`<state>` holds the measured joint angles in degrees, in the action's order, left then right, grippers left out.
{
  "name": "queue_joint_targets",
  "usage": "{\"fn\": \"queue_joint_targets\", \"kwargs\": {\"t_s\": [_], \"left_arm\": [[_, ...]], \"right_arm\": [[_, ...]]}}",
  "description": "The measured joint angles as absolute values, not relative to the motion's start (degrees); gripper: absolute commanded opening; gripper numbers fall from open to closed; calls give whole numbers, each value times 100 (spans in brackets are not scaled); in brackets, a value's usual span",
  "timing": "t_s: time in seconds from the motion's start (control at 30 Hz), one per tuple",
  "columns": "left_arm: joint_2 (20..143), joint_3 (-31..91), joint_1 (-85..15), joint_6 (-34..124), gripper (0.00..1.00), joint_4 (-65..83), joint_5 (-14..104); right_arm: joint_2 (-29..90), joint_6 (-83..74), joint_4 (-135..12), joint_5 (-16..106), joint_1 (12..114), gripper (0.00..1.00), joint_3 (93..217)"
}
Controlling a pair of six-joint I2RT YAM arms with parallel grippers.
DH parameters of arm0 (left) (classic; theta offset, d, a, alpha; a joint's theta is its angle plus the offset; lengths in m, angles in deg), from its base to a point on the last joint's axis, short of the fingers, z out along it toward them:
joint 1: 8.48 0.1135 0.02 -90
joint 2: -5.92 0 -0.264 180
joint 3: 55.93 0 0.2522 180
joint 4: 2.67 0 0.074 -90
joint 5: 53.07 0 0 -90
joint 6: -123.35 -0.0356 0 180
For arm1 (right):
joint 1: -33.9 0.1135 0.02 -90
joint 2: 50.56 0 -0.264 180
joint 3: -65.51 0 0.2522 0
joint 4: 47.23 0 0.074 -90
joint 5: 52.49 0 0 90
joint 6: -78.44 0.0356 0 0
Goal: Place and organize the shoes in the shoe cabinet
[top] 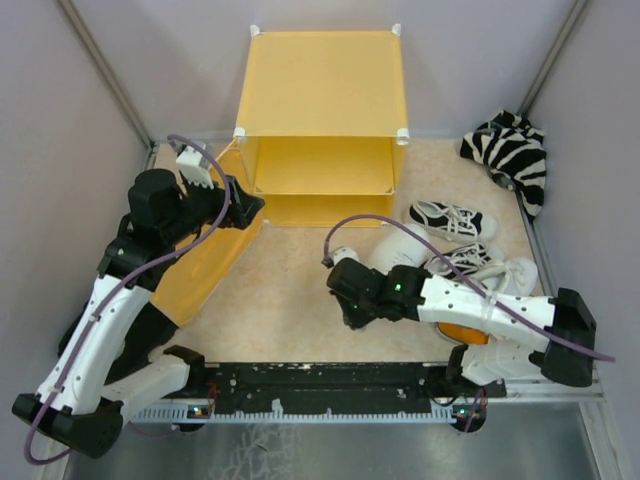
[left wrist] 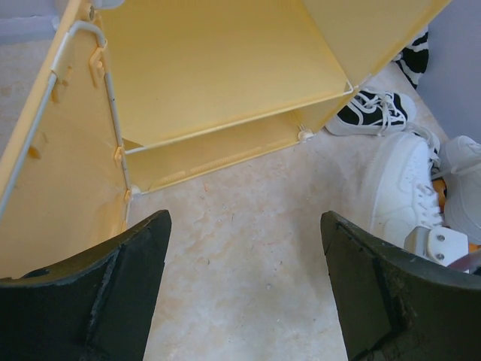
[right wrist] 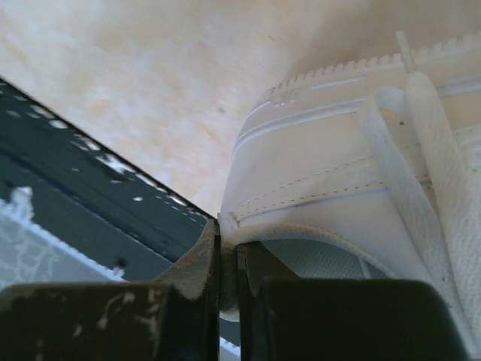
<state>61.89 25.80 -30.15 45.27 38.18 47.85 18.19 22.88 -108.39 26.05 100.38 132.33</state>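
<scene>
The off-white sneaker goes outward and to the left in the top view in my right gripper next, toward the cabinet's door-side end (top: 289,211), since the cabinet's lower level stands empty.
My right gripper (right wrist: 229,244) is shut on the collar edge of an off-white sneaker (right wrist: 323,173), one finger inside the opening and one outside. From above, that gripper (top: 350,298) sits low at mid-floor against the off-white sneaker (top: 398,252). The yellow-orange shoe cabinet (top: 320,100) stands at the back, its door (top: 205,262) swung open to the left and both levels empty. My left gripper (top: 243,207) hovers open by the door's hinge side; in its own view the left gripper (left wrist: 244,226) holds nothing, facing the shoe cabinet (left wrist: 225,68).
Two black canvas sneakers (top: 452,220) (top: 470,258) lie right of the cabinet, with another off-white sneaker (top: 520,272) beside them. An orange sneaker (top: 465,333) peeks from under the right arm. A zebra-striped bundle (top: 515,155) sits in the back right corner. A black rail (top: 320,378) edges the front.
</scene>
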Motion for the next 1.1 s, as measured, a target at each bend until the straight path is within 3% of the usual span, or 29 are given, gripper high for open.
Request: {"fn": "queue_joint_targets", "kwargs": {"t_s": [0.37,0.67,0.7,0.73,0.77,0.83,1.1], "left_arm": [[6038,2654,-3015,4503,87,3807,4855],[6036,2659,-3015,4494,88,3807,4855],[6036,2659,-3015,4488,88,3807,4855],[6036,2659,-3015,4481,88,3807,4855],[6036,2659,-3015,4479,88,3807,4855],[6036,2659,-3015,4455,88,3807,4855],[6036,2659,-3015,4359,88,3810,4853]], "right_arm": [[3093,972,-9327,3835,10167,0,13875],[4134,72,-9178,3840,10069,0,14682],[4208,-29,-9119,3822,10023,7,14765],[4283,-145,-9014,3805,9951,26,14830],[4335,-223,-8948,3798,9889,40,14872],[4444,-372,-8815,3700,9760,55,14951],[4575,-632,-8573,3477,9553,65,15169]]}}
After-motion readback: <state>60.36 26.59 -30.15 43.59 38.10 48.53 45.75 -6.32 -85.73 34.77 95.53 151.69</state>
